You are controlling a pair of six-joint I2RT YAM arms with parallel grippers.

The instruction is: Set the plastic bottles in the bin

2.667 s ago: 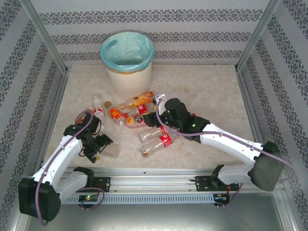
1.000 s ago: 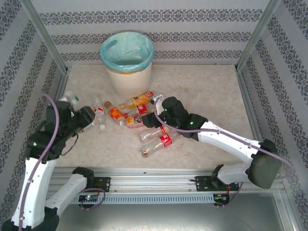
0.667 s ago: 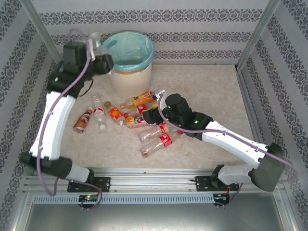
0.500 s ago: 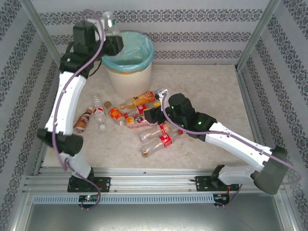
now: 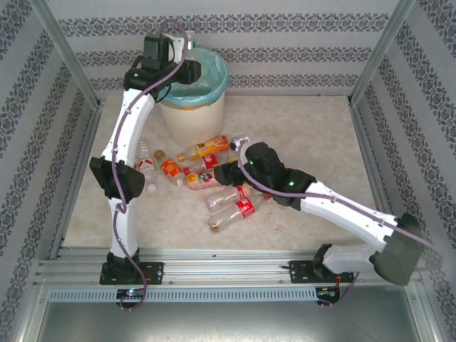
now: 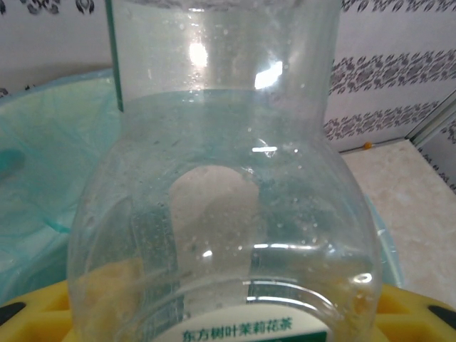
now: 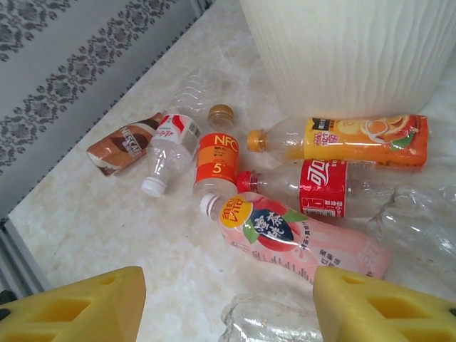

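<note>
The left gripper tips its fingers downward next and lowers them into the bin's teal-lined opening [image 6: 43,196] below, releasing the clear bottle inside the liner [image 6: 43,157].
My left gripper [image 5: 187,66] is raised over the near-left rim of the bin [image 5: 191,110] and is shut on a clear bottle [image 6: 221,214] with a green-lettered label. That bottle hangs over the teal liner [image 6: 43,157]. Several plastic bottles lie in a pile in front of the bin: an orange-labelled one [image 7: 356,139], a red-labelled one [image 7: 324,187], a pink peach-tea one [image 7: 299,239], an NFC one [image 7: 216,160] and a white-capped clear one [image 7: 169,153]. My right gripper [image 7: 228,313] hovers open just above the pink bottle, with nothing between its yellow pads [image 7: 71,306].
A crushed brown bottle [image 7: 125,142] lies at the pile's left end. Two clear bottles, both red-labelled [image 5: 244,208], lie nearer the front under my right arm. Patterned walls and metal posts [image 5: 68,53] enclose the table. Bare tabletop lies to the right [image 5: 320,135].
My left arm has swung up from the table's left side to the bin's rim, carrying the clear bottle. My right gripper has stayed over the pile, barely shifting.
</note>
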